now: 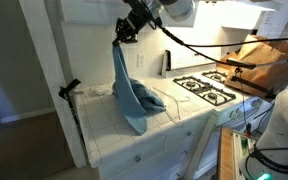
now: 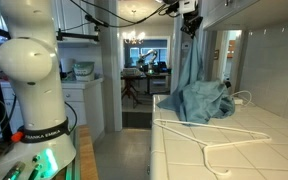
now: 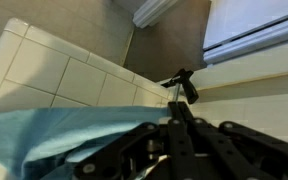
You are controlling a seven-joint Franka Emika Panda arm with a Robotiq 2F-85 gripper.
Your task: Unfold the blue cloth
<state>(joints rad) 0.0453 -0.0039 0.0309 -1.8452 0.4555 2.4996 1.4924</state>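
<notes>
The gripper will next go down and outward and let go of the cloth's top edge clear of the heap, because the bare tiles by the clamp mount (image 3: 124, 92) are below and outward of it.
The blue cloth (image 1: 127, 88) hangs from my gripper (image 1: 123, 39) down to the white tiled counter (image 1: 164, 128), with its lower part bunched in a heap. In an exterior view the cloth (image 2: 195, 85) hangs from my gripper (image 2: 189, 22) near the top of the frame, its bottom piled on the counter (image 2: 249, 135). In the wrist view the cloth (image 3: 54, 135) spreads below my black fingers (image 3: 179, 150). The gripper is shut on a top edge of the cloth.
A white wire hanger (image 2: 199, 145) lies on the counter near its front edge. A white cable (image 1: 169, 100) runs across the tiles. A gas stove (image 1: 206, 88) stands beside the counter. A black clamp mount (image 1: 69, 90) sits at the counter's edge, also in the wrist view (image 3: 182, 84).
</notes>
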